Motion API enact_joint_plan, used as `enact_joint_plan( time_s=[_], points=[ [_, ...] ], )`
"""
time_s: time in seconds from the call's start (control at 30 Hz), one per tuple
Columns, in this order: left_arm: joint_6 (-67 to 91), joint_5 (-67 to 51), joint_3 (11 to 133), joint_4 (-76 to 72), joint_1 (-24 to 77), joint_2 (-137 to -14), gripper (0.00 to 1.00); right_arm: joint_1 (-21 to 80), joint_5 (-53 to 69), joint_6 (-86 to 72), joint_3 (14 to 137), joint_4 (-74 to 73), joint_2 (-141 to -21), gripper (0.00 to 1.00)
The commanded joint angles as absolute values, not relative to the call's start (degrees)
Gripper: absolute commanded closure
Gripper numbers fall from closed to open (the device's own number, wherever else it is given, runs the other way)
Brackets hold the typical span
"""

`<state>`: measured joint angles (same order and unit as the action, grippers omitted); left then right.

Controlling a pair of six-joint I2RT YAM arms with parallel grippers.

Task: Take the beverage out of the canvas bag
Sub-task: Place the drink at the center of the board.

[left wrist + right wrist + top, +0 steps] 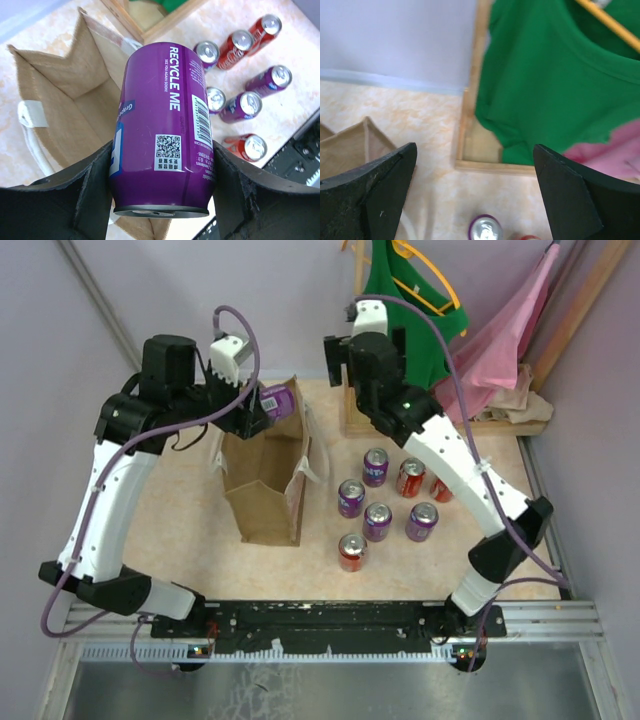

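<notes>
My left gripper needs to move back and down to let go of the can, since bare tabletop beside the bag lies below it, to its right in the top view.
The beverage (165, 125), a purple can, is held lying sideways between my left gripper's (162, 167) black fingers, which are shut on its sides. In the top view the can (278, 400) hangs at the far rim of the canvas bag (262, 490), a tan tote standing open with pale handles. The bag's mouth (65, 85) gapes below the can. My right gripper (475, 192) stands wide open with nothing between its fingers, raised to the right of the bag near the wooden frame (470, 100). In the top view it (336, 358) is at the back centre.
Several purple and red cans (378, 520) stand upright on the table to the right of the bag. A green shirt (405, 300) on a hanger and a pink cloth (505, 340) hang at the back right over a wooden stand (355, 420).
</notes>
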<state>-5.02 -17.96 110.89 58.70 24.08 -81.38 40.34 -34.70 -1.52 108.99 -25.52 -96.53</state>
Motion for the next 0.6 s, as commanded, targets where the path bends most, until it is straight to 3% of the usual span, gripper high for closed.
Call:
enact_joint_plan(
  time_s=[0.0, 0.17, 0.57],
  points=[
    [-7.3, -23.3, 114.5, 61.6, 25.7, -81.3, 1.00, 40.6, -46.8, 1.1, 102.9, -17.9, -88.5, 0.01],
    [-6.3, -22.4, 116.3, 65.5, 29.9, -82.5, 1.00, 40.5, -51.6, 2.5, 94.0, -11.7, -80.6, 0.01],
    [-2.3, -3.2, 121.6, 76.4, 50.7, -90.4, 1.00, 40.6, -56.5, 1.4, 79.3, -5.0, -64.7, 0.01]
  ],
)
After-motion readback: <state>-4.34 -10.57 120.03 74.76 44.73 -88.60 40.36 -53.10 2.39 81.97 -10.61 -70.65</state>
